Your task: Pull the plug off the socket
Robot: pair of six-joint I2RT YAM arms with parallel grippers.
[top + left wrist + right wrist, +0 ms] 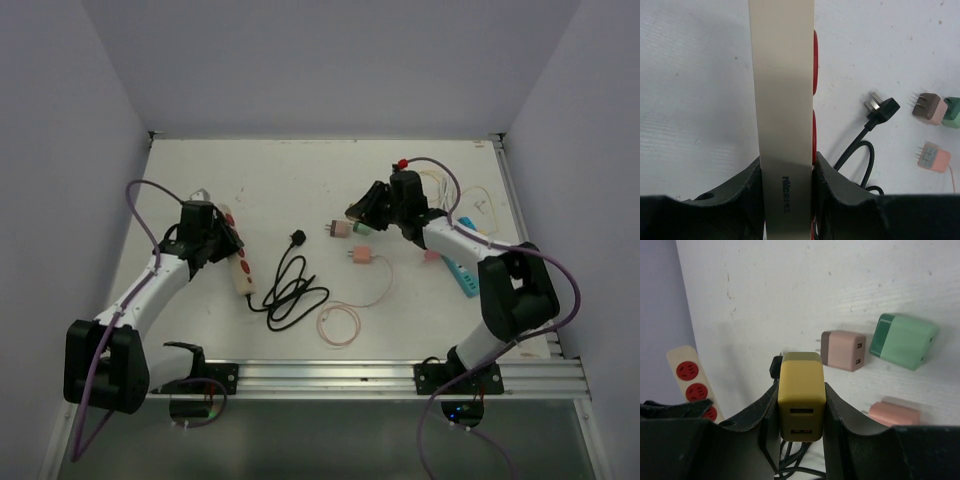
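The tabletop outward of the brown-pink adapter is bare. So the yellow plug (pixel 801 385) goes left in the top view and down there with my right gripper next, for release.
A cream power strip (pixel 243 268) with red sockets is held up over the left of the table. My left gripper (pixel 215 235) is shut on its middle; in the left wrist view the fingers (pixel 840 192) clamp the strip's (pixel 785 100) sides. My right gripper (pixel 365 212) is over the table's middle, apart from the strip. In the right wrist view it (pixel 800 405) is shut on a yellow USB charger plug (pixel 801 385), held clear of the strip (pixel 690 375). The sockets that show are empty.
A black plug (pixel 297 238) and its coiled cord (pixel 290 295) lie beside the strip. A brown-pink adapter (pixel 340 229), a green one (pixel 363 229) and a pink one (pixel 361 256) with a looped pink cable (pixel 340 322) lie mid-table. A blue item (pixel 462 275) lies right.
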